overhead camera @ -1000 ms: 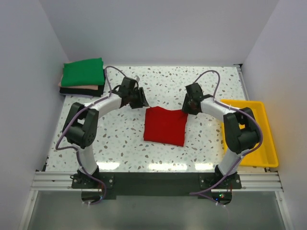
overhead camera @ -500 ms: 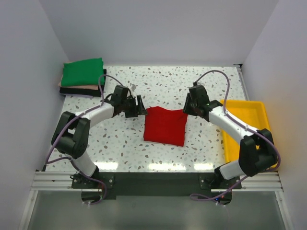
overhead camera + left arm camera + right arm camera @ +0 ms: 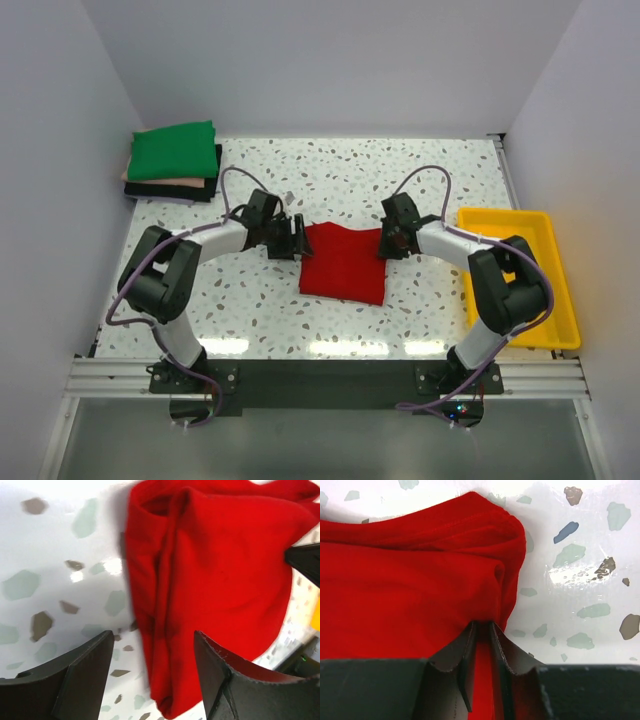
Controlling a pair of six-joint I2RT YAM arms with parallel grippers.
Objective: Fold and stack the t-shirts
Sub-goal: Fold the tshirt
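Bare table still shows between one finger and the cloth, so my left gripper will next shift toward the red t-shirt's middle and close on its bunched edge.
A red t-shirt [image 3: 345, 263], folded into a rough square, lies on the speckled table in the middle. My left gripper [image 3: 297, 240] is at its left edge, open, with the folded red edge [image 3: 165, 645] lying between the two fingers and touching neither. My right gripper [image 3: 384, 240] is at the shirt's upper right corner, its jaws shut on a pinch of the red cloth [image 3: 483, 630]. At the back left sits a stack of folded t-shirts: green [image 3: 175, 151] on top, pale pink [image 3: 160, 183] under it, then black [image 3: 172, 192], with pale purple at the bottom.
A yellow plastic tray [image 3: 545, 300] stands at the right edge of the table, beside my right arm. White walls close in the back and both sides. The arm bases sit on the rail at the near edge.
My right gripper has closed on the shirt's right corner. My left gripper has opened wider and moved in to straddle the shirt's left edge. The shirt lies where it was.
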